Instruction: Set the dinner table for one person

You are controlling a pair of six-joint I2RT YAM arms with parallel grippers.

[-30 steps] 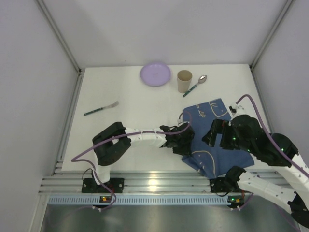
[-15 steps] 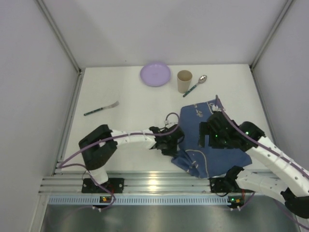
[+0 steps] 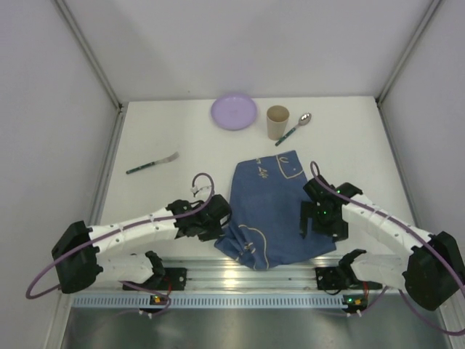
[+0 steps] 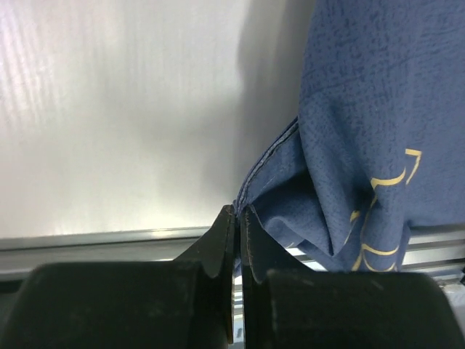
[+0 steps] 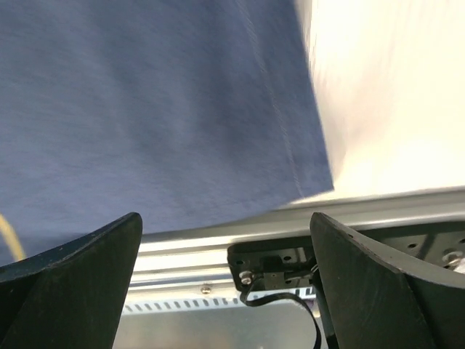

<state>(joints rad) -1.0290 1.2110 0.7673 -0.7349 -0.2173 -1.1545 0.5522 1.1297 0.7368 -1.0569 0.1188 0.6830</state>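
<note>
My right gripper moves down onto the mat's loose near corner by the bar next and closes, since that corner lies below its open fingers.
The white dinner table (image 3: 182,193) carries a blue cloth mat (image 3: 280,200) with pale line drawings, bunched at its near left corner and reaching the aluminium rail (image 3: 232,276). My left gripper (image 3: 224,222) is shut on the mat's left edge; the left wrist view shows the jaws (image 4: 238,212) pinching the mat's (image 4: 363,131) hem. My right gripper (image 3: 323,222) is open and empty above the mat's right part; in the right wrist view (image 5: 225,216) its fingers (image 5: 80,254) stand wide apart over the mat (image 5: 160,109) and the rail.
A lilac plate (image 3: 234,112), a tan cup (image 3: 277,121) and a spoon (image 3: 294,129) sit at the back of the table. A fork (image 3: 152,163) lies at the left. White walls close in both sides.
My left gripper has pulled back to the left with the mat, which has slid left and towards the middle. My right arm has followed left and stretched low over the mat.
</note>
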